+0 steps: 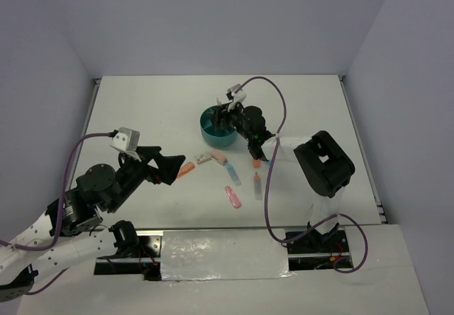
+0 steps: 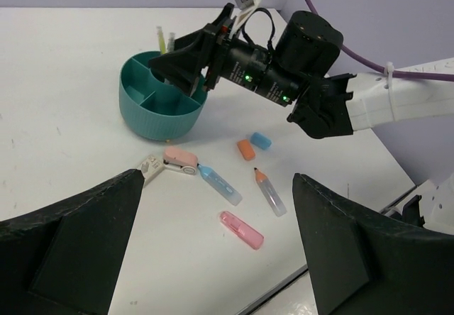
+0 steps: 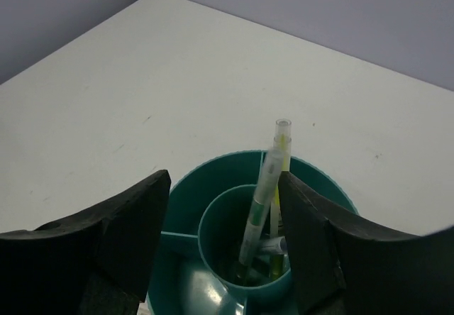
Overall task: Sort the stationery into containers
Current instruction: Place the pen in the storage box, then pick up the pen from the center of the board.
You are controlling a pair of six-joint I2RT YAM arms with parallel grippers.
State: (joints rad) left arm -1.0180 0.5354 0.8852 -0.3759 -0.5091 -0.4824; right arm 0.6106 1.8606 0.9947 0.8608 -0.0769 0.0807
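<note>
Next, my right gripper draws back, tilts its fingers downward and lowers them astride the orange-tipped pen's clear body [image 1: 257, 189]. This is because the body of the pen lies below and back from my gripper.
The teal organizer [image 1: 213, 136] [image 2: 152, 113] [image 3: 186, 187] stands mid-table. My right gripper [image 1: 225, 116] [image 2: 181, 67] [image 3: 225, 187] hangs over it, open, fingers either side of the central cup [image 3: 234, 272]. Two thin yellow-green pens [image 3: 264, 187] stand in that cup, close to the right finger [image 3: 319, 237], with no grip on them that I can see. My left gripper [image 1: 174, 167] [image 2: 218, 177] is open above loose stationery: a pink highlighter [image 2: 241, 230], a blue pen [image 2: 220, 184], an orange-tipped pen [image 2: 269, 191], an orange cap [image 2: 245, 150], a blue cap [image 2: 260, 141] and a pink-and-white item [image 2: 174, 161].
An orange piece [image 1: 186, 169] lies just beyond my left fingertips in the top view. Purple cables loop above both arms. Walls close off the table on the left, right and far sides. Bare white table [image 1: 142, 109] lies left of the organizer.
</note>
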